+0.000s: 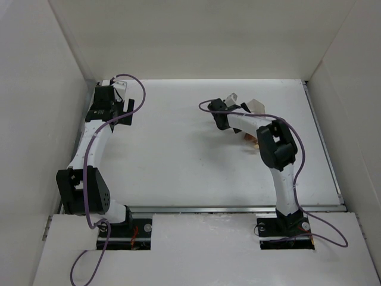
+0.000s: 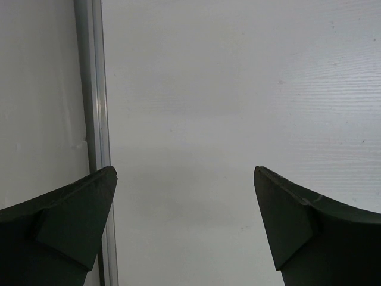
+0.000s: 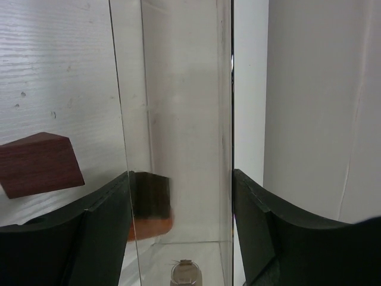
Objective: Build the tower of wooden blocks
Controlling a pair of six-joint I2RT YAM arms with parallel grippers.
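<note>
I will next move the container to the right in the overhead view with my right gripper, onto empty table, and open the gripper there, because the wooden pieces (image 1: 252, 140) are close by the container.
In the right wrist view, my right gripper (image 3: 181, 174) is shut on a clear plastic container (image 3: 178, 107), one finger on each side wall. A dark red-brown wooden block (image 3: 38, 162) lies on the table left of the container. Through the clear wall I see a dark brown block (image 3: 152, 193) resting on an orange-brown piece (image 3: 152, 226). From above, the right gripper (image 1: 238, 104) and container (image 1: 257, 106) are at the back right, with small wooden pieces (image 1: 252, 140) partly hidden under the arm. My left gripper (image 1: 113, 101) is at the far back left, wide open (image 2: 184, 170) over bare table.
An aluminium rail (image 2: 95, 119) runs along the table's left edge, beside the left finger (image 2: 77, 220). White walls enclose the table (image 1: 178, 155) on three sides. A white wall (image 3: 321, 107) stands close behind the container.
</note>
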